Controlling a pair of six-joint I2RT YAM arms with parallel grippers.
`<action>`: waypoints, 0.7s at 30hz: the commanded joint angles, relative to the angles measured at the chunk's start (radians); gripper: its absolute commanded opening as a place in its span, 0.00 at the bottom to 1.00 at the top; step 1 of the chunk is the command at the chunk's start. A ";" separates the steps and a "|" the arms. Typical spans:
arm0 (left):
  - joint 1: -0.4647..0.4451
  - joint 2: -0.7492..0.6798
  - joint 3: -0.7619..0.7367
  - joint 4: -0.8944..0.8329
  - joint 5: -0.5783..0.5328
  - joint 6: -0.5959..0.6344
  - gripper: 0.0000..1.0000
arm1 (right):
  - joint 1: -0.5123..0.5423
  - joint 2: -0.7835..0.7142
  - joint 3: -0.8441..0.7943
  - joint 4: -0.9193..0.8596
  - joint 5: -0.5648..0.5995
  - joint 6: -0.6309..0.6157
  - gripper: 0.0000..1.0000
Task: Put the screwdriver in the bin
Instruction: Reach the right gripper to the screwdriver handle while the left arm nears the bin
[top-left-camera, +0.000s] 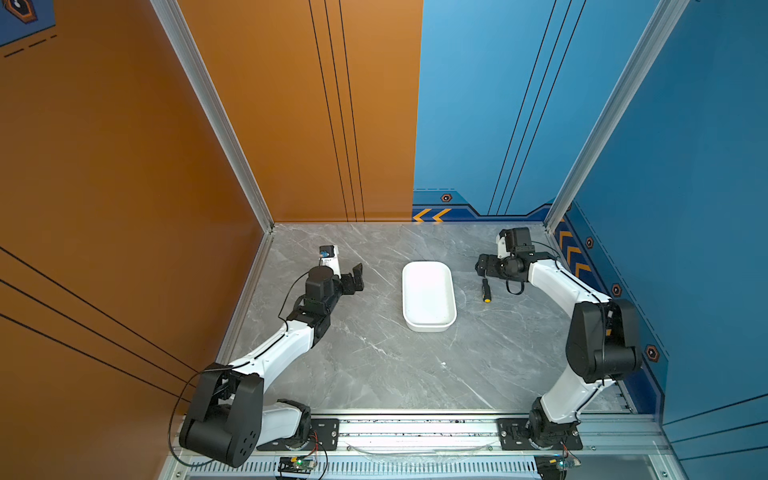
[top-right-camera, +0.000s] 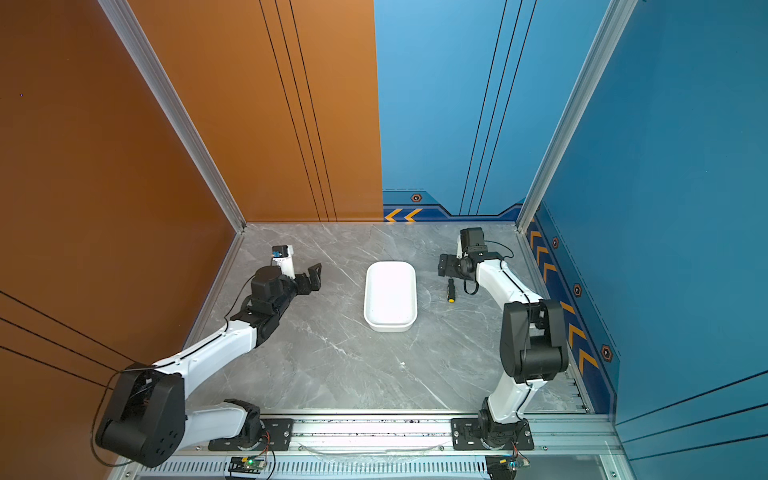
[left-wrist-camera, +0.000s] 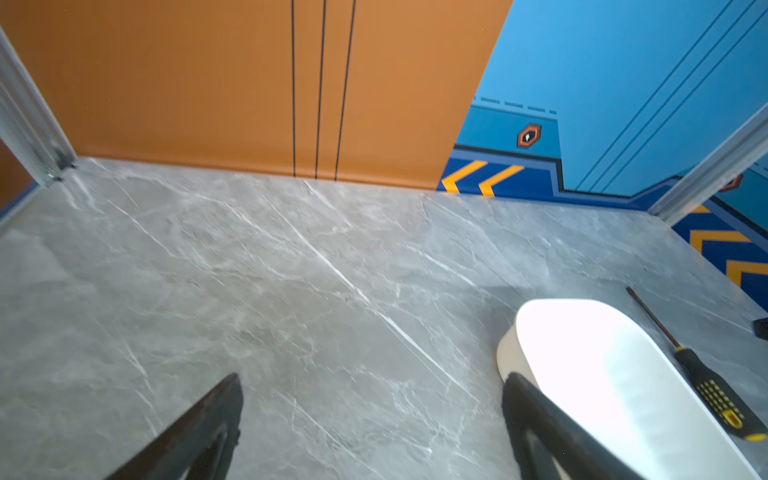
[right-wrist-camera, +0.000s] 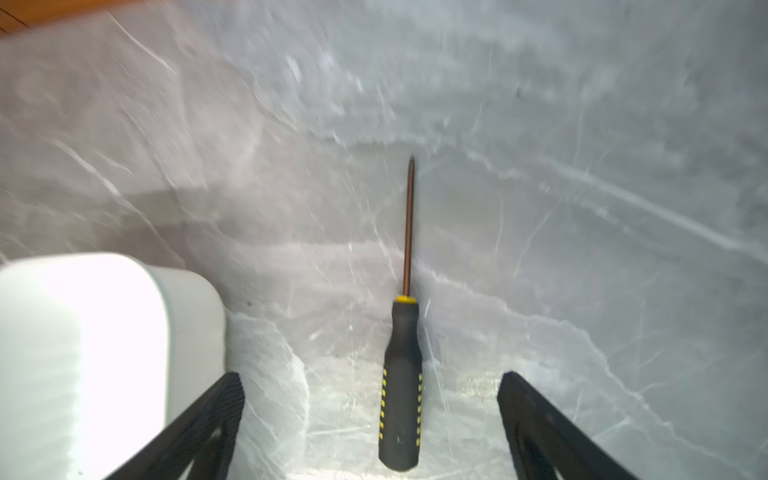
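My right gripper needs to come down next onto the screwdriver's black handle (top-left-camera: 486, 290) (right-wrist-camera: 400, 404) and close its fingers around it. The handle is still on the table below my open fingers, lined up with the gap between them.
The screwdriver (top-left-camera: 485, 290) (top-right-camera: 451, 289) lies flat on the grey marble table, just right of the bin (top-left-camera: 428, 296) (top-right-camera: 390, 296), which is white and empty. Its yellow-capped handle points toward the table's front. My right gripper (top-left-camera: 481, 266) (top-right-camera: 443, 265) hangs over its handle. In the right wrist view the black handle (right-wrist-camera: 401, 395) lies between the jaws of the right gripper (right-wrist-camera: 370, 374), which is open, with a gap on each side. The bin (right-wrist-camera: 83, 353) sits beside it. My left gripper (top-left-camera: 357, 276) (left-wrist-camera: 372, 378) is open and empty, left of the bin (left-wrist-camera: 602, 365).
Orange walls close the left and back left, blue walls the back right and right. The right arm's elbow (top-left-camera: 602, 340) stands near the right wall. A metal rail (top-left-camera: 415, 428) runs along the table's front edge.
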 joint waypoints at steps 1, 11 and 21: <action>-0.007 0.037 0.027 -0.046 0.083 -0.112 0.98 | 0.000 0.030 0.054 -0.175 0.009 0.028 0.91; -0.012 0.138 -0.006 0.104 0.423 -0.200 0.98 | 0.019 0.147 0.127 -0.250 0.016 0.010 0.82; -0.005 0.189 -0.052 0.172 0.582 -0.225 0.98 | 0.047 0.167 0.108 -0.267 0.064 0.031 0.79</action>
